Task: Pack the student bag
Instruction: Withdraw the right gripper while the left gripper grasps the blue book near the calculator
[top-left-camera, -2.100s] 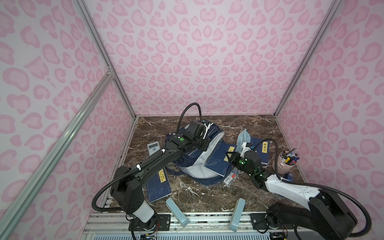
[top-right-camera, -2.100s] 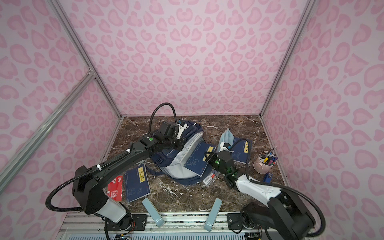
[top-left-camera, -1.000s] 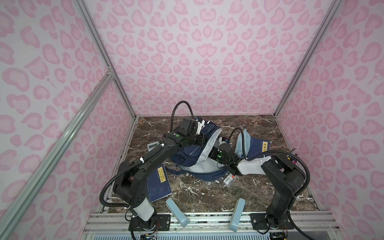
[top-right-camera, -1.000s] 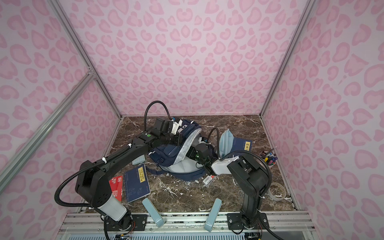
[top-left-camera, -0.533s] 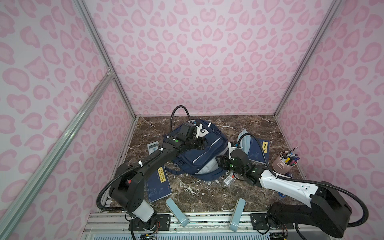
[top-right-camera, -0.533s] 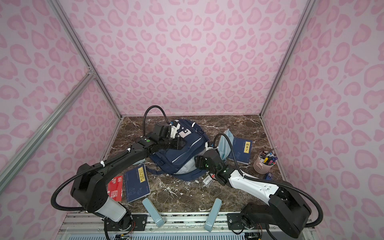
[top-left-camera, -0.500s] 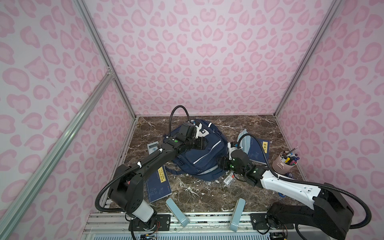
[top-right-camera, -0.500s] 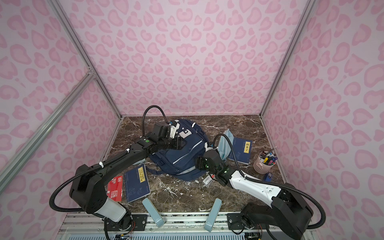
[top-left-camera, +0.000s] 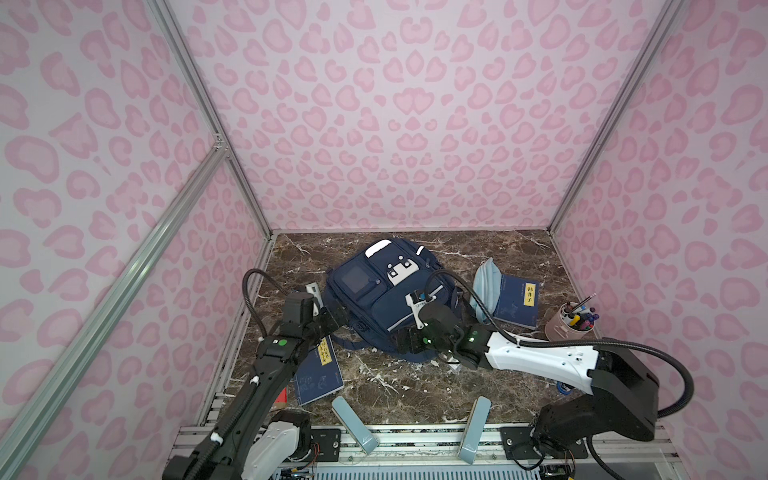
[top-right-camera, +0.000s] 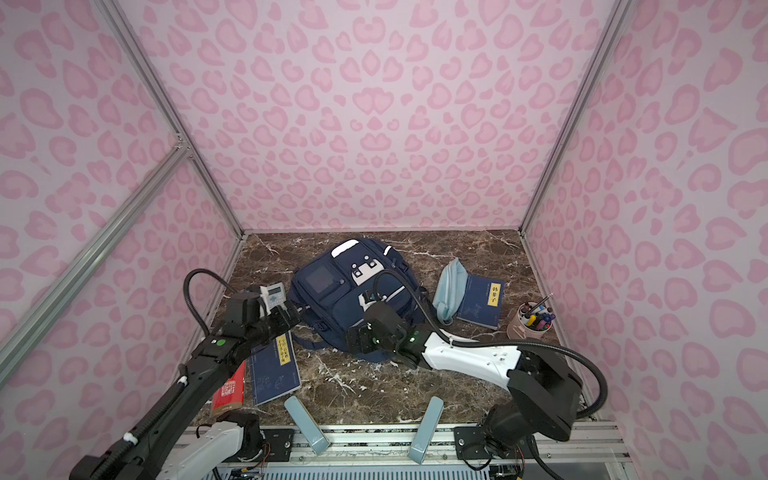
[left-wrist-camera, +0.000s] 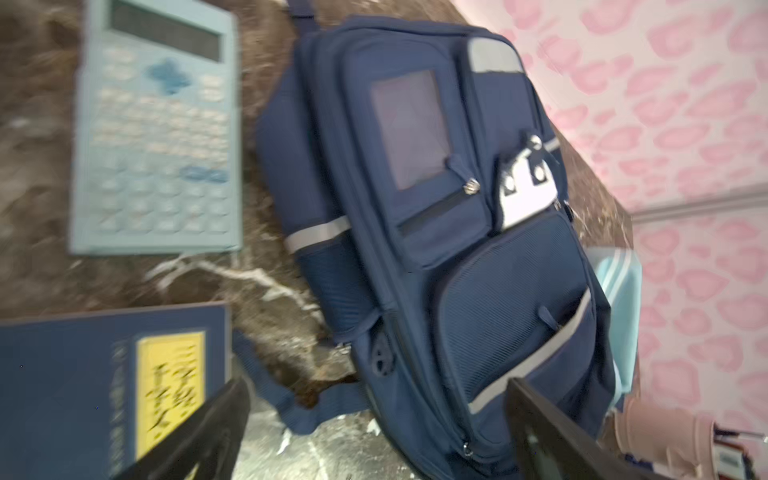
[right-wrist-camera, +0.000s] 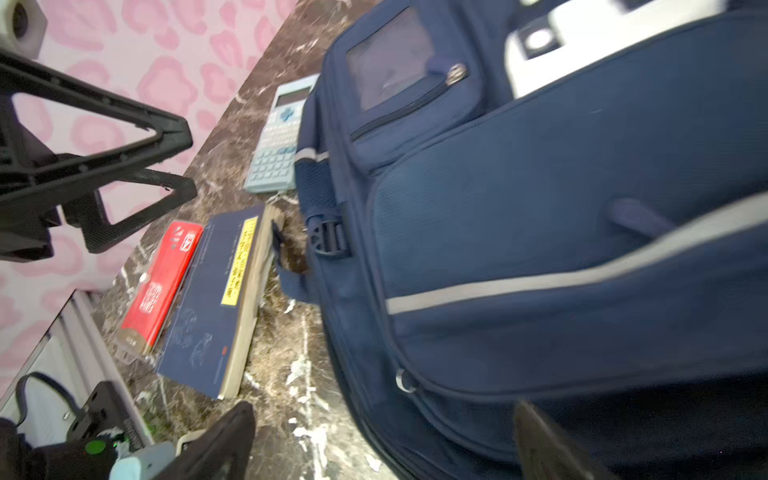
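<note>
The blue book's page edge (top-left-camera: 333, 355) (right-wrist-camera: 254, 288) is to the left of my right gripper, beyond the strap near the calculator. My right gripper should next move past the strap and down onto the page edge.
The student bag (top-left-camera: 386, 299) (top-right-camera: 353, 295), navy with white stripes and a white dotted patch, lies flat, front pockets up, on the marble floor in both top views. My left gripper (top-left-camera: 332, 320) (top-right-camera: 289, 318) hovers open at the bag's left side, holding nothing. In the left wrist view its fingers (left-wrist-camera: 224, 419) straddle a strap and the bag's lower corner (left-wrist-camera: 457, 249). My right gripper (top-left-camera: 409, 343) (top-right-camera: 357, 338) is open at the bag's near edge. In the right wrist view its empty jaws frame the zip seam of the bag (right-wrist-camera: 540, 208).
A light-blue calculator (top-right-camera: 274, 295), a blue book (top-left-camera: 320, 374) and a red box (top-right-camera: 228, 388) lie left of the bag. At right are a light-blue pouch (top-left-camera: 484, 286), another blue book (top-left-camera: 515, 301) and a pen cup (top-left-camera: 575, 322). Two pale stands (top-left-camera: 353, 424) sit at the front edge.
The bag's lifted flap has dropped and the bag lies flat. The pale grey lining seen at its mouth no longer shows. Both grippers have opened wide and drawn back toward the front.
</note>
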